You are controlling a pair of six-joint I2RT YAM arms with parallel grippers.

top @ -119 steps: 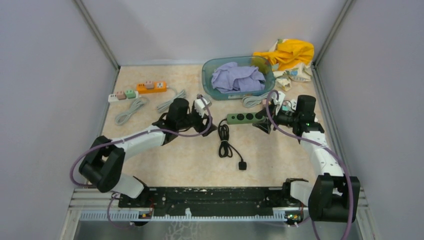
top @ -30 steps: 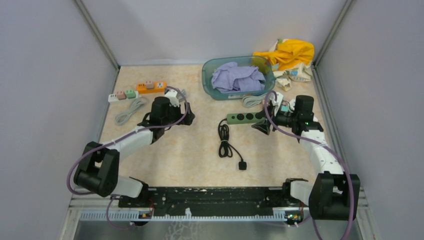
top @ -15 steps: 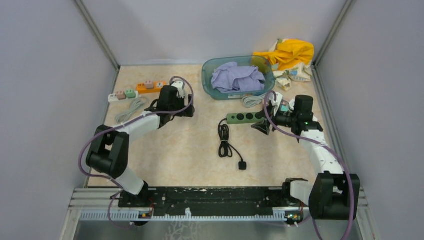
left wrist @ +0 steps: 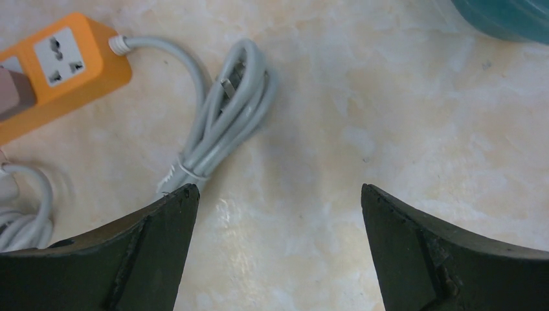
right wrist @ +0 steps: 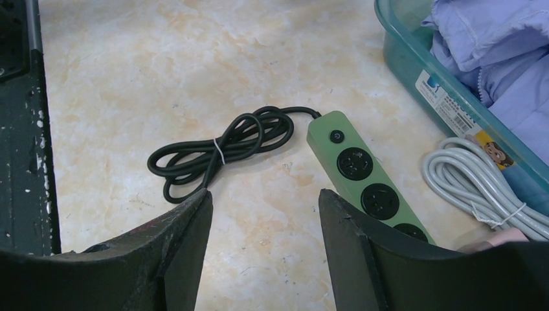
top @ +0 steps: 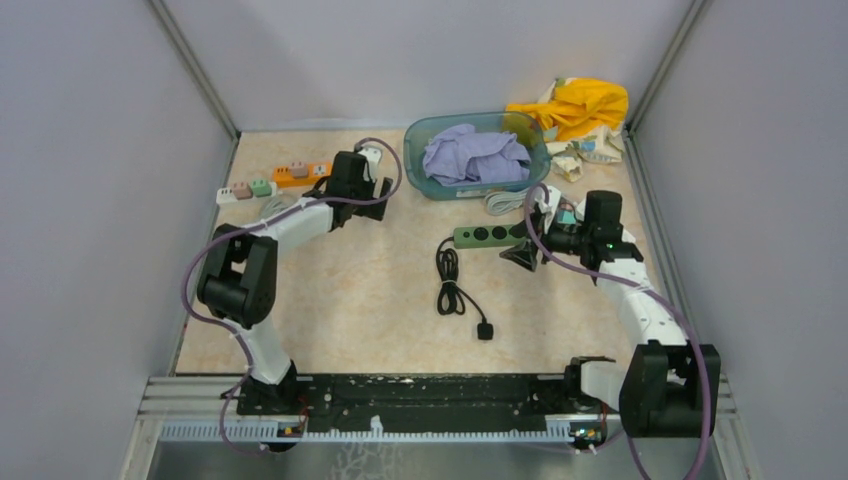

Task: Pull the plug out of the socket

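The grey cable's tie (left wrist: 193, 173) is below my left gripper and to its left in the wrist view, so I will lower that gripper around the gathered pieces of cable next.
An orange socket strip (top: 305, 174) lies at the far left with a pinkish plug (top: 298, 167) seated in it. In the left wrist view the strip (left wrist: 55, 61) fills the top left corner and the plug (left wrist: 11, 91) is cut by the frame edge. My left gripper (top: 372, 202) hovers just right of the strip, wide open (left wrist: 278, 194), with only bare table between its fingers. A green socket strip (top: 488, 235) lies mid-table with all its sockets bare (right wrist: 362, 178). My right gripper (top: 522, 255) stands open (right wrist: 264, 194) beside its near end, holding nothing.
The orange strip's grey cable (left wrist: 223, 113) is bundled ahead of the left fingers. A white strip (top: 245, 189) with pink and green plugs lies far left. The green strip's black cord (top: 450, 285) ends in a loose plug (top: 485, 331). A teal basin (top: 415, 160) of cloth stands behind.
My left arm has swung away from the table's middle, forward and to the left, ending beside the orange strip, gripper still wide open. The right arm has not moved.
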